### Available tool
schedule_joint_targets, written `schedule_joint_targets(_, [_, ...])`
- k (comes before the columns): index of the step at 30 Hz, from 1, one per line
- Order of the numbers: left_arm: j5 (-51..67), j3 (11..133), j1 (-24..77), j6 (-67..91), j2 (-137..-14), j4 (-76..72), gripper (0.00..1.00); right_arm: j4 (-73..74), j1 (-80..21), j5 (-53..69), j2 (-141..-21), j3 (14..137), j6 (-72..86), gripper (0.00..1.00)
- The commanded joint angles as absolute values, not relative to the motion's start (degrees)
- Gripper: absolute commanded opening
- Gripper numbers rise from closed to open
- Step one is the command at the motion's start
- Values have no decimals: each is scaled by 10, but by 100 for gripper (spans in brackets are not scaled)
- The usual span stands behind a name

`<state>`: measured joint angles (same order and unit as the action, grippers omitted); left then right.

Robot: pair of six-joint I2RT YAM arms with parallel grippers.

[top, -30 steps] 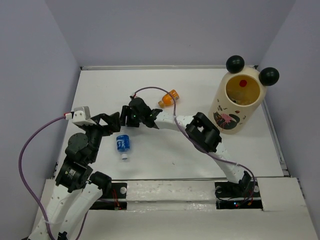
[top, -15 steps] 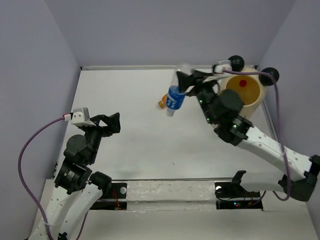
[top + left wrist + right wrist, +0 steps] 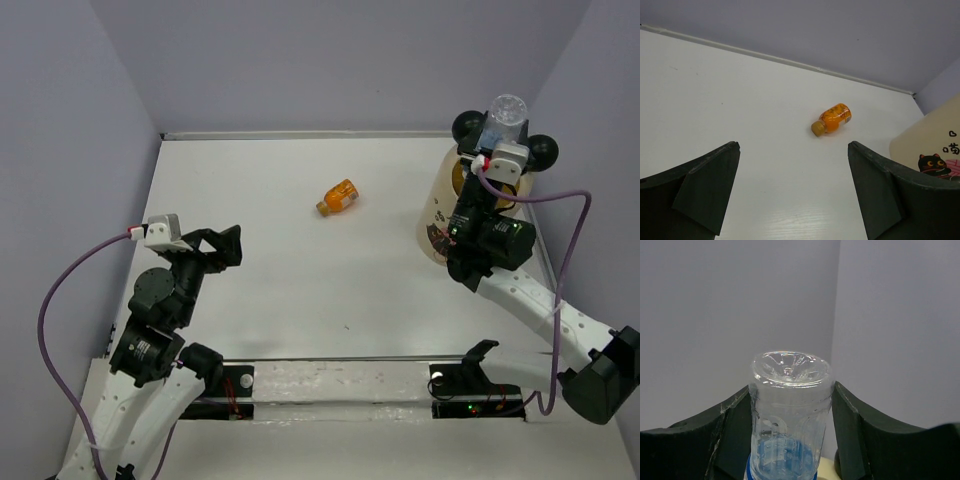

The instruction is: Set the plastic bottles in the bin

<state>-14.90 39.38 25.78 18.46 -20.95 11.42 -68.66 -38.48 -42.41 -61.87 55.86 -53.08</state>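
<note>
The right gripper moves down toward the bin's opening next and releases the clear bottle there, because its fingers are still above the bin's rim.
My right gripper is shut on a clear plastic bottle with a blue label and holds it over the bin, base uppermost. In the right wrist view the bottle sits between both fingers, its lower part hidden. The bin is cream with black ball ears; my arm hides most of its opening. A short orange bottle lies on its side mid-table and shows in the left wrist view. My left gripper is open and empty, high over the table at the near left.
The table is white, with grey walls at the back and both sides. The bin's cream wall with a cat drawing shows at the right edge of the left wrist view.
My right gripper took the blue-labelled bottle from the table's near left, carried it right across the table and raised it over the bin. The left arm has not moved.
</note>
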Motion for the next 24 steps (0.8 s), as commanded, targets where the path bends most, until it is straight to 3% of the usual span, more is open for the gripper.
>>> schedule_joint_targets(1, [-141,411,260,176,-217,89,99,-803,-347,-411,-624,541,-576,34])
schedule_joint_targets(11, [-142,411,265,175,-213,90,99,-727,-251,-414,-646,490,-429,33])
schedule_joint_targets(20, [-143,411,268,174,-209,91,99,-689,-246,-440,-646,419,-330,34])
schedule_joint_targets(22, [-144,411,267,173,-208,91,99,-679,-246,-448,-645,410,-311,40])
schedule_joint_targets(23, [-144,411,268,173,-207,91,99,-674,-246,-451,-644,403,-306,49])
schedule_joint_targets(24, [-145,412,268,174,-206,91,99,-662,-246,-455,-642,402,-295,69])
